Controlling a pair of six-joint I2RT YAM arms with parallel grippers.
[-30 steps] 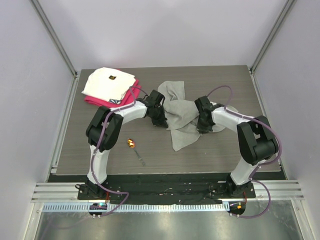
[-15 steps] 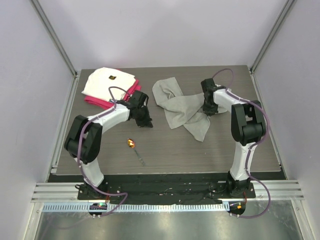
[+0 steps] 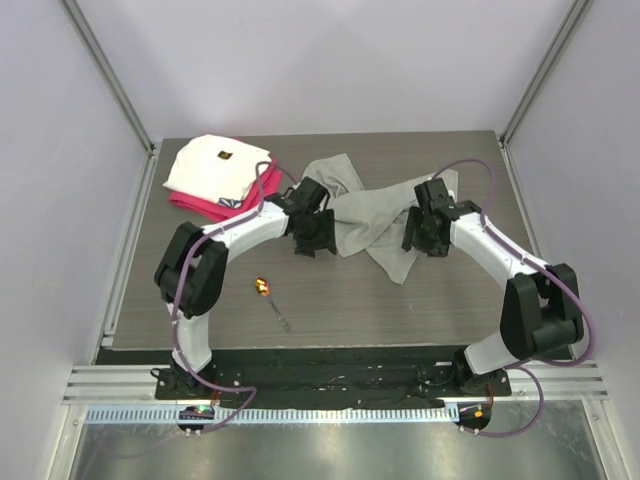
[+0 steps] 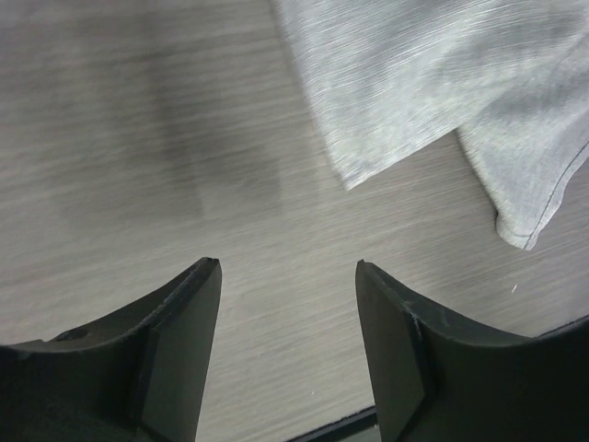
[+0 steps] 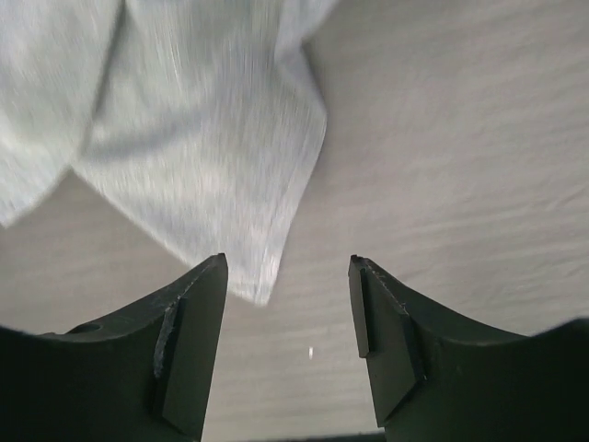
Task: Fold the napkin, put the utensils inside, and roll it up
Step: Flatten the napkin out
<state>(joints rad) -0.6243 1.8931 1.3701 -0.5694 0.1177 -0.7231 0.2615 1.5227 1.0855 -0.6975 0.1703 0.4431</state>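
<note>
The napkin's near corner juts over bare table, so my right gripper next moves back, left in the top view, and down to grip it.
The napkin (image 3: 372,215), a large light-grey cloth, lies crumpled and twisted on the table between my two arms. My left gripper (image 3: 311,240) hangs open at the napkin's left edge. In the left wrist view only bare table lies between its fingers (image 4: 287,267), and the napkin (image 4: 414,83) is ahead to the right. My right gripper (image 3: 424,238) is open at the cloth's right side. A napkin corner (image 5: 202,120) reaches between its jaws in the right wrist view (image 5: 287,262), nearer the left finger. The utensil (image 3: 270,299), orange end and thin grey stem, lies nearer the front left.
A folded white cloth with a small dark mark (image 3: 218,165) rests on a magenta-red folded cloth (image 3: 205,205) at the back left corner. Frame posts and walls enclose the dark wood-grain table (image 3: 450,310).
Both grippers have opened and let go of the napkin, which now lies on the table. The left gripper has moved right, back to the cloth's edge; the right one has shifted slightly nearer the front.
</note>
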